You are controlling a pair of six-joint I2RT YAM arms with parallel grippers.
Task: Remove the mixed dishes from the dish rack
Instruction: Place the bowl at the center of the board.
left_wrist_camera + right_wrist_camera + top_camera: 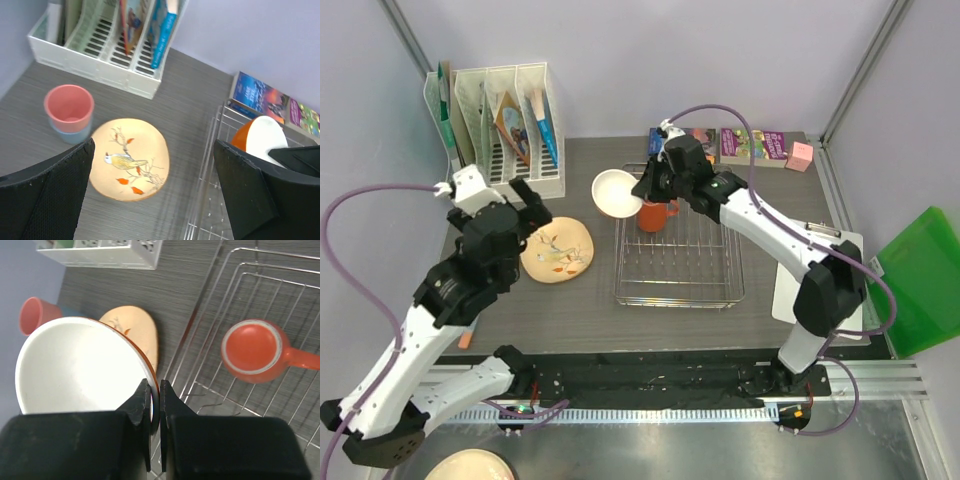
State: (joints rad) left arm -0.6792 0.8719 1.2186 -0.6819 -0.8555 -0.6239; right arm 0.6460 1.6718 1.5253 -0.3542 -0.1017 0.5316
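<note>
The cream floral plate (559, 250) is empty. My right gripper should next move down and to the left in the top view, over the plate, to release the bowl (616, 192).
My right gripper (155, 390) is shut on the rim of the orange bowl with white inside (75, 370), holding it tilted over the left edge of the dish rack (680, 262). In the top view the bowl (616, 192) hangs at the rack's far left corner. An orange handled mug (253, 351) stands upside down inside the rack (240, 270). The cream floral plate (129, 158) lies on the table left of the rack. A pink cup (69, 105) sits nested in a light blue cup (70, 134) beside the plate. My left gripper (154, 150) hovers open above the plate, holding nothing.
A white slotted file organiser (505, 120) with booklets stands at the back left. Books (750, 145) and a pink block (800, 155) line the back edge. A white board (820, 270) lies right of the rack, with a green panel (920, 280) beyond the table.
</note>
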